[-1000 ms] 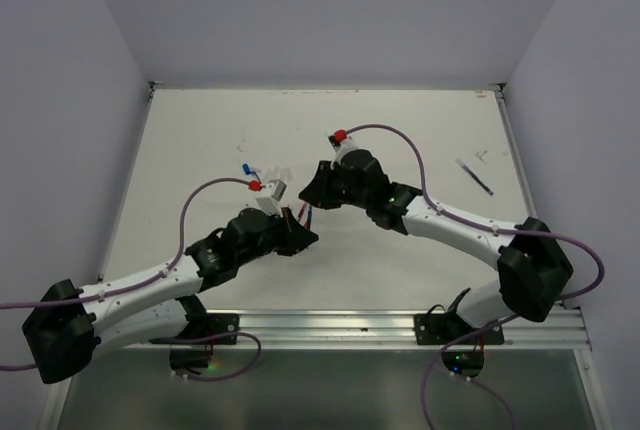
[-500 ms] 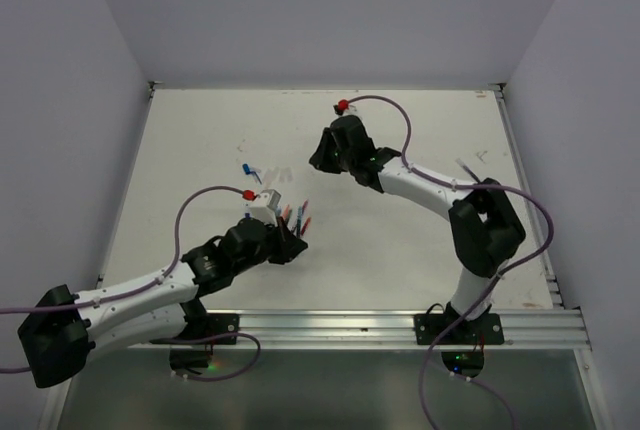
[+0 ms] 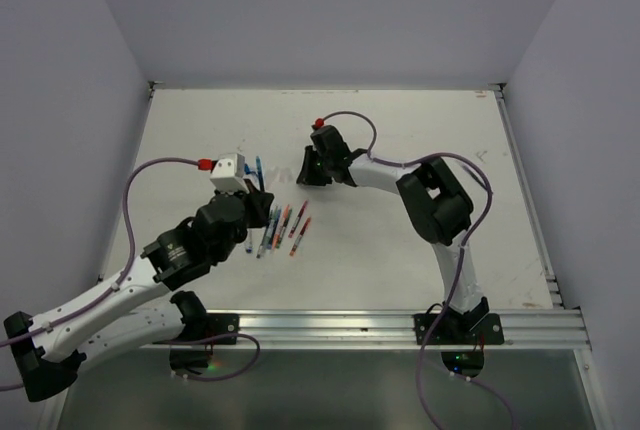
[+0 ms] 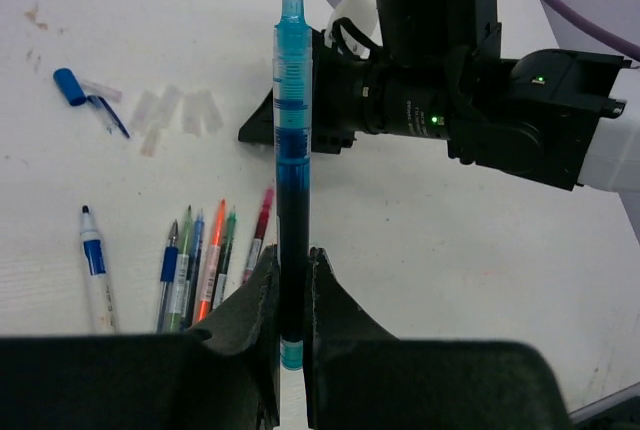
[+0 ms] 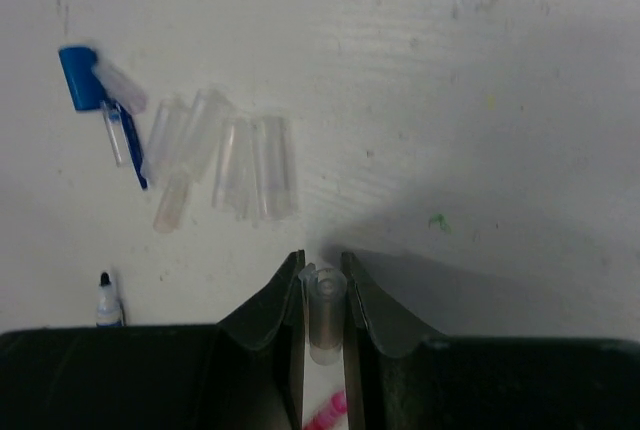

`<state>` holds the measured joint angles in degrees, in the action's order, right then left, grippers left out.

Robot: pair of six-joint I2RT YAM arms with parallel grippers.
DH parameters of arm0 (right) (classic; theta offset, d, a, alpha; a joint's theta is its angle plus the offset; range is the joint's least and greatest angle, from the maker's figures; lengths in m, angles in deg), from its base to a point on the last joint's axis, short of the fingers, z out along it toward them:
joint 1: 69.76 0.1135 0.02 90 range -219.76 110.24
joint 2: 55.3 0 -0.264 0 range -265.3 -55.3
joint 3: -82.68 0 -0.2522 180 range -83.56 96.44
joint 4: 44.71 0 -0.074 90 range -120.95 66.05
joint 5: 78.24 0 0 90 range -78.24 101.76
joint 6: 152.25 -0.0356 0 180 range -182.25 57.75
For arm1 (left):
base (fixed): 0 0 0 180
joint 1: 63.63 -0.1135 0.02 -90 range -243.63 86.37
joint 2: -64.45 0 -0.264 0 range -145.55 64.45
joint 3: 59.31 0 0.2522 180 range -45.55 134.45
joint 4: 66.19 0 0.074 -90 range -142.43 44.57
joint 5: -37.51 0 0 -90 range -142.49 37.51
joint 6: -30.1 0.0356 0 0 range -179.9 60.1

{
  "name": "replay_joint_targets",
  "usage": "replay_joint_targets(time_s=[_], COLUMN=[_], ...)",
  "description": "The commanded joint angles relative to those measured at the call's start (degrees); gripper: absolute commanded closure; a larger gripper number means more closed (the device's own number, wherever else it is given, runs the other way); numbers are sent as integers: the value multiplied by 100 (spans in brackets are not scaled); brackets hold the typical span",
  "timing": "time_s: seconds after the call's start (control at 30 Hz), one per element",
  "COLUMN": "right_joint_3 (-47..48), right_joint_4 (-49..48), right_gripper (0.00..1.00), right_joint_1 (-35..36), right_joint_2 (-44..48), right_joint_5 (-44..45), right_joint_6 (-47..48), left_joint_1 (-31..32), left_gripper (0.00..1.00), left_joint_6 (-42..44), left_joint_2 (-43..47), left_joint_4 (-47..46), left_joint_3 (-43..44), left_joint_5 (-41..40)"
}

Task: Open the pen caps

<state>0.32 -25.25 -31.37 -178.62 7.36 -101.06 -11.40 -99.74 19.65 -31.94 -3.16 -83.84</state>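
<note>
The left gripper moves down to the right in the top view next, onto bare tabletop past the pen row (image 3: 322, 234) (image 4: 365, 272), and releases the pen, since its cap's off.
My left gripper (image 4: 293, 255) is shut on a teal-blue pen (image 4: 289, 130). It holds the pen roughly level above the table with its uncapped tip pointing away. My right gripper (image 5: 322, 265) is shut on a clear pen cap (image 5: 323, 312), low over the table just near of a pile of several clear caps (image 5: 225, 155). A blue cap (image 5: 78, 75) lies left of that pile. In the top view the left gripper (image 3: 258, 200) is left of the right gripper (image 3: 305, 172). A row of several pens (image 3: 283, 227) lies on the table between them.
In the left wrist view the pens lie in a row left of my fingers: a white-and-blue one (image 4: 95, 265), then blue, green, orange (image 4: 213, 255) and red ones. The right arm's black wrist (image 4: 470, 80) fills the upper right. A dark pen (image 3: 475, 176) lies far right.
My left arm has swung back and to the left with the pen, uncovering the row of pens. My right gripper has come down low over the table, holding the cap.
</note>
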Motion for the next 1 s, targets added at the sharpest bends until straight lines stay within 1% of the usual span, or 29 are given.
replay_joint_targets(time_s=[0.0, 0.07, 0.2, 0.23, 0.27, 0.33, 0.37, 0.5, 0.57, 0.7, 0.77, 0.8, 0.83, 0.87, 0.9, 0.93, 0.97], right_joint_3=[410, 550, 744, 770, 814, 815, 806, 815, 788, 552, 219, 25, -185, -649, -862, -1056, -1362], right_joint_4=[-297, -306, -297, -280, -253, -262, -262, -200, -191, -174, -148, -191, -287, -462, -507, -517, -395], right_gripper=[100, 98, 83, 76, 71, 65, 59, 56, 55, 52, 51, 50, 50, 49, 48, 47, 47], right_joint_1=[-16, -7, 2, -7, -7, -7, -7, -7, -7, -121, -279, -515, -647, -805, -1120, -1280, -1560], right_joint_2=[-252, -420, -587, -605, -648, -649, -631, -587, -526, -61, 466, 659, 1131, 1353, 1616, 1854, 2317], right_joint_5=[-306, -350, -394, -395, -395, -377, -368, -359, -342, -210, -149, -166, -218, -358, -403, -412, -360], right_joint_6=[13, 13, 31, 57, 57, 84, 93, 154, 215, 224, 189, 163, 119, 119, 128, 180, 259], left_joint_1=[-20, -20, -20, -20, -20, -20, -20, -28, -20, -11, -11, -11, -11, -11, -11, -2, -2], left_gripper=[100, 100, 100, 100, 100, 100, 100, 100, 100, 100, 100, 100, 100, 100, 100, 100, 100], left_joint_6=[266, 213, 37, 28, 20, 19, 28, 221, 344, 424, 424, 459, 485, 529, 564, 564, 556], left_joint_2=[93, 164, 252, 226, 208, 129, 94, -107, -222, -792, -1021, -1283, -1417, -1557, -1828, -1961, -2102], left_joint_4=[412, 307, 131, 105, 52, -10, -45, -431, -677, -1213, -1433, -1686, -1819, -2212, -2355, -2479, -2662], left_joint_3=[-89, -257, -608, -644, -688, -715, -732, -846, -890, -996, -1066, -1119, -1154, -1215, -1251, -1260, -1268], left_joint_5=[-416, -197, 59, 111, 199, 305, 427, 814, 1260, 1877, 2210, 2326, 2449, 2746, 2862, 2959, 3090])
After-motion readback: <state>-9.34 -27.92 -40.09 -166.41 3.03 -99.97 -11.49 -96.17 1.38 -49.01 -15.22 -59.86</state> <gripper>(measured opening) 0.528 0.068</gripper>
